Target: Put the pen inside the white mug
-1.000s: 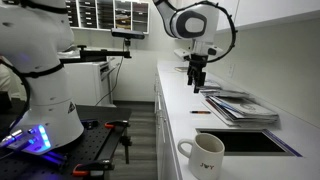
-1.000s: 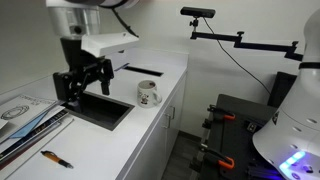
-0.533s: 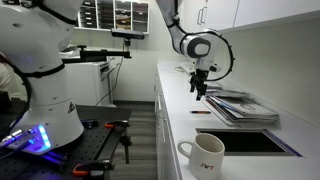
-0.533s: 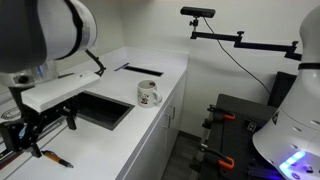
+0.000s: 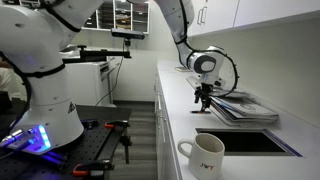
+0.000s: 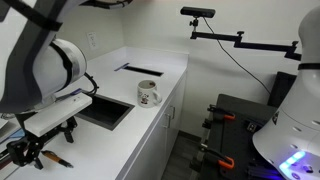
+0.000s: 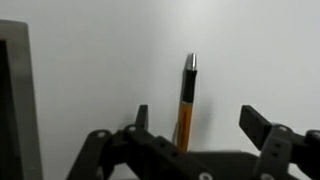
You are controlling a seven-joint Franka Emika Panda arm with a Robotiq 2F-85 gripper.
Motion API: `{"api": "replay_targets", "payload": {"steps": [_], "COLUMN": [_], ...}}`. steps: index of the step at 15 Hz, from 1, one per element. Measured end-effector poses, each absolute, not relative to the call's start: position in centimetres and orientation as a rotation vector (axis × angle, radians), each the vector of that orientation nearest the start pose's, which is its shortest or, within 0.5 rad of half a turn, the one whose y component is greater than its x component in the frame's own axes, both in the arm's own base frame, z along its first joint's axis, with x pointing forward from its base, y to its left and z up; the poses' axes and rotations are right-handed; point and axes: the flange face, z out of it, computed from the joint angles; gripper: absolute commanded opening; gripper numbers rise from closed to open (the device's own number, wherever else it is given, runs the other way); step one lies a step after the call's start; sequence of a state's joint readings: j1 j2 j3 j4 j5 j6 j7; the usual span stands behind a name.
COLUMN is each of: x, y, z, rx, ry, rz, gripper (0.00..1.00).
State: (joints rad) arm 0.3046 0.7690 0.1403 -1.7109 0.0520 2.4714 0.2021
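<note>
I need to lower my gripper slightly onto the orange-brown part of the pen, then close.
The pen lies on the white counter; in the wrist view it is thin, orange-brown with a dark tip, and sits between my open fingers. My gripper is open and low over it. In the exterior views the gripper hovers just above the pen. The white mug stands upright on the counter by the sink, apart from the gripper.
A stack of magazines lies beside the gripper. A dark recessed sink sits between pen and mug. The counter's front edge is close. A dark edge shows at the wrist view's left.
My gripper has come down from high above the counter to just over the pen, staying open. The pen and the mug have not moved.
</note>
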Motion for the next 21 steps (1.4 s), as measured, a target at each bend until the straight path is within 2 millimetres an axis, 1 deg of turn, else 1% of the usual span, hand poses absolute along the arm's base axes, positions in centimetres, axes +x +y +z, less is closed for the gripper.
{"api": "replay_targets", "payload": {"steps": [1, 3, 4, 5, 6, 7, 8, 9, 12, 13, 14, 15, 17, 19, 21], "x": [61.0, 61.5, 61.7, 61.7, 61.7, 61.7, 61.7, 61.8, 62.1, 62.2, 62.2, 62.3, 62.6, 63.4, 64.2], "y": [28.1, 28.4, 28.6, 28.8, 28.9, 29.0, 29.0, 29.1, 29.0, 28.9, 28.8, 28.6, 28.0, 26.3, 23.5], "z": [14.3, 13.6, 13.4, 13.2, 12.9, 12.6, 12.3, 12.1, 12.4, 12.4, 12.4, 12.4, 12.4, 12.7, 13.4], "rx": [-3.012, -3.035, -3.048, -3.059, -3.066, -3.072, -3.075, -3.076, -3.079, -3.080, -3.081, -3.083, -3.096, -3.137, -3.180], "ry": [-0.250, -0.292, -0.317, -0.336, -0.351, -0.360, -0.364, -0.364, -0.363, -0.361, -0.359, -0.357, -0.324, -0.193, -0.023], "rz": [0.062, 0.042, 0.032, 0.025, 0.022, 0.022, 0.024, 0.027, 0.016, 0.014, 0.013, 0.013, 0.007, -0.015, -0.039], "gripper": [0.76, 0.76, 0.62, 0.56, 0.56, 0.38, 0.32, 0.28, 0.05, 0.00, 0.00, 0.04, 0.04, 0.04, 0.04]}}
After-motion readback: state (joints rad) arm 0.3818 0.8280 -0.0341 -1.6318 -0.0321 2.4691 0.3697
